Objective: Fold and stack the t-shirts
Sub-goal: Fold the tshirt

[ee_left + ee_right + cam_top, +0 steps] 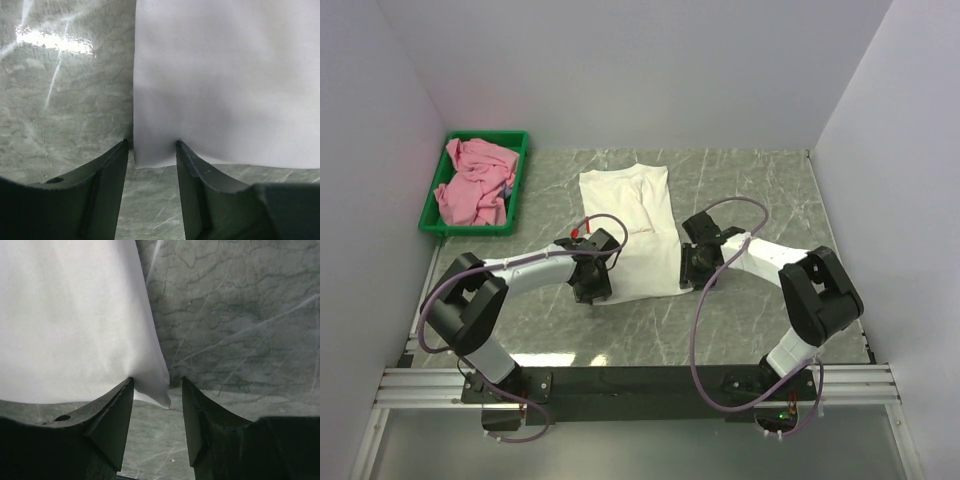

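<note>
The hem's slightly lifted corner (688, 291) (158, 391) lies between my right gripper's parted fingers, so that gripper needs to stay low at the t-shirt's hem and close its fingers on the corner.
The white t-shirt (630, 230) lies flat on the marble table as a long folded strip, its hem toward the arms. My left gripper (592, 290) is at the hem's near-left corner. In the left wrist view the jaws (150, 145) stand apart with that corner of white fabric (225, 75) between the tips. My right gripper (692, 268) is at the near-right corner. There the jaws (157, 381) also stand apart, and the slightly lifted corner of the shirt (65, 315) lies between them. The pink t-shirt (475, 185) is crumpled in the green tray.
The green tray (490, 135) stands at the far left against the left wall. White walls close in the table on the left, back and right. Bare marble (760, 190) shows to the right of the white shirt and in front of its hem.
</note>
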